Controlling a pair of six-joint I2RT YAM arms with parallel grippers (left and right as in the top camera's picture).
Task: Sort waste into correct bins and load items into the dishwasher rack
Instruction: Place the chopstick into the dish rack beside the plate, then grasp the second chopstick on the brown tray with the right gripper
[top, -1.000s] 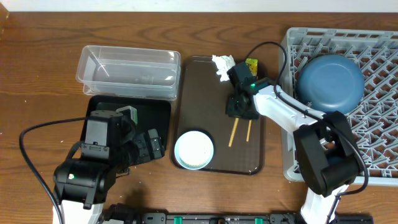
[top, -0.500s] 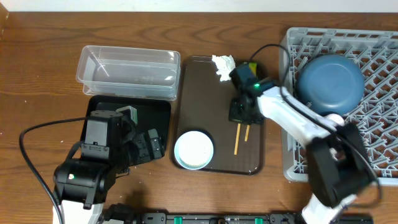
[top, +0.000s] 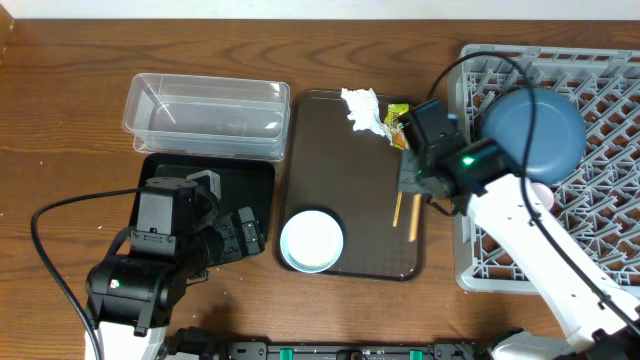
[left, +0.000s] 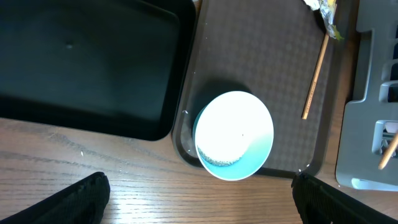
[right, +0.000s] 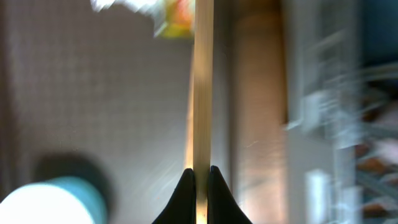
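I will move my right gripper to the right in the overhead view, over the grey dishwasher rack, and release the chopstick there, because it is still over the tray's edge.
My right gripper is shut on one wooden chopstick, held over the right edge of the brown tray beside the grey dishwasher rack. A second chopstick lies on the tray. The dark blue dish sits in the rack. The tissue and snack wrapper lie at the tray's far end. The pale green bowl holds white grains. My left gripper is open and empty, near the black container.
The clear tub stands behind the black container. The right arm's cable loops over the rack's left side. Bare wooden table lies to the left and in front. The right wrist view is blurred.
My right gripper has lifted one chopstick off the tray and carried it right, toward the rack. The other chopstick stayed put. The left arm has not moved.
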